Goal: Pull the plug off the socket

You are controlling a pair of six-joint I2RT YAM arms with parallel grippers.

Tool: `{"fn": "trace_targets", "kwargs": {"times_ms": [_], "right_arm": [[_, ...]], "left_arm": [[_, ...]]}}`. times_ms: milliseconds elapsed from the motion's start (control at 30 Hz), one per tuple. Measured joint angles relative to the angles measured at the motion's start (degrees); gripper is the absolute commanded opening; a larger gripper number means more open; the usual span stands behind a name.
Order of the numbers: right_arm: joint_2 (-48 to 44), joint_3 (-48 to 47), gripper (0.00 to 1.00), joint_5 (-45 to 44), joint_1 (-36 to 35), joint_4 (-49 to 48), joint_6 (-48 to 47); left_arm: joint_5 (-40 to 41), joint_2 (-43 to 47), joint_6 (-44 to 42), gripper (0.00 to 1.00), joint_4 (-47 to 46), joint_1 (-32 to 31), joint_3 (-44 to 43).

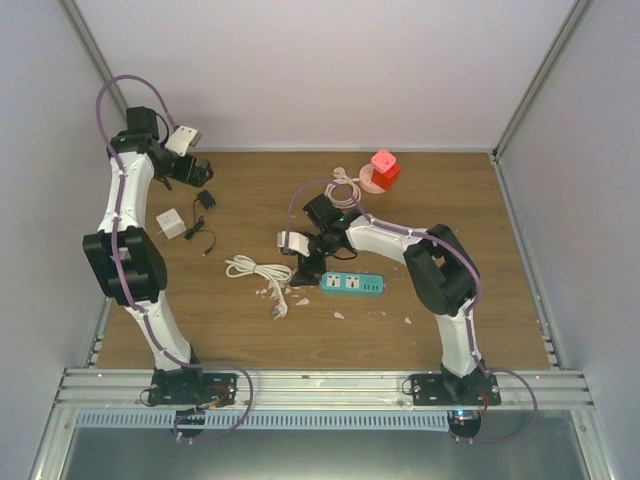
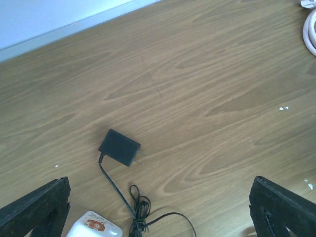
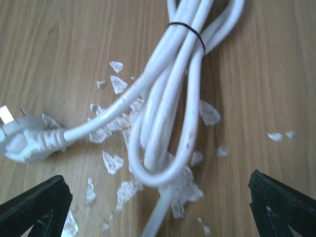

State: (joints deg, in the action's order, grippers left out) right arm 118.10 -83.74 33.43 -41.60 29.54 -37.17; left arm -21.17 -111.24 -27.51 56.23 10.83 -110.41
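Next, my right gripper moves down and toward the power strip, onto the white cable's single strand (image 3: 160,213) past the loop, since it runs unbundled between the open fingers.
A teal power strip (image 1: 352,284) lies mid-table, and no plug shows in its sockets. A bundled white cable (image 1: 252,268) lies to its left. Its white plug (image 1: 278,306) lies loose on the wood, also in the right wrist view (image 3: 24,142). My right gripper (image 1: 308,264) is open and empty. It hovers over the cable loop (image 3: 168,113), fingers apart on either side (image 3: 158,212). My left gripper (image 1: 188,172) is open and empty at the far left, above a black adapter (image 2: 119,147) with bare prongs. A red socket cube (image 1: 384,168) stands at the back.
A white adapter box (image 1: 170,222) sits by the black adapter's thin cord (image 2: 138,210). A pinkish-white cable coil (image 1: 345,190) lies beside the red cube. White paper scraps (image 3: 111,162) litter the wood around the cable. Walls enclose the table on three sides.
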Motion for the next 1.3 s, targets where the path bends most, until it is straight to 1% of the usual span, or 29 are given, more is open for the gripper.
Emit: {"fn": "trace_targets", "kwargs": {"times_ms": [200, 333, 467, 567, 733, 833, 900, 1000, 1167, 1200, 1300], "right_arm": [[1.4, -0.7, 0.98, -0.04, -3.45, -1.2, 1.66], [3.96, -2.25, 0.97, -0.37, -5.03, -2.95, 3.17], [5.55, -2.32, 0.92, -1.14, -5.27, -4.09, 5.05], [5.55, -2.25, 0.86, -2.73, -5.31, -4.48, 6.03], [5.09, 0.13, 0.68, -4.72, -5.11, -7.13, 7.06], [2.91, 3.5, 0.58, -5.33, -4.5, -8.81, 6.91], [1.36, 5.95, 0.5, -6.05, -3.72, -9.46, 6.23], [-0.63, 9.51, 0.44, -7.67, -1.49, -9.9, 4.5], [-3.8, 14.01, 0.39, -8.74, 2.64, -10.32, 2.34], [-4.48, 15.02, 0.37, -8.81, 3.39, -10.51, 1.99], [-6.32, 17.64, 0.26, -8.9, 5.33, -10.8, 0.94]], "left_arm": [[0.0, 1.68, 0.07, 0.99, -0.35, -1.42, 2.36], [0.13, 2.23, 0.07, 0.99, -0.42, -3.02, 2.69], [0.48, 2.23, 0.02, 0.99, -0.52, -4.22, 2.75], [0.72, 2.23, 0.02, 0.99, -0.57, -4.74, 2.75], [0.94, 2.23, -0.04, 0.99, -0.61, -5.05, 2.75], [1.11, 2.23, -0.07, 0.99, -0.74, -5.07, 2.75], [1.11, 2.23, -0.07, 0.99, -0.76, -5.07, 2.75], [1.11, 2.23, -0.09, 0.99, -0.79, -5.07, 2.75], [1.14, 2.23, -0.11, 0.99, -0.81, -5.07, 2.75], [1.14, 2.23, -0.13, 0.99, -0.81, -5.07, 2.75], [1.22, 2.23, -0.31, 0.99, -0.85, -5.07, 2.75]]}}
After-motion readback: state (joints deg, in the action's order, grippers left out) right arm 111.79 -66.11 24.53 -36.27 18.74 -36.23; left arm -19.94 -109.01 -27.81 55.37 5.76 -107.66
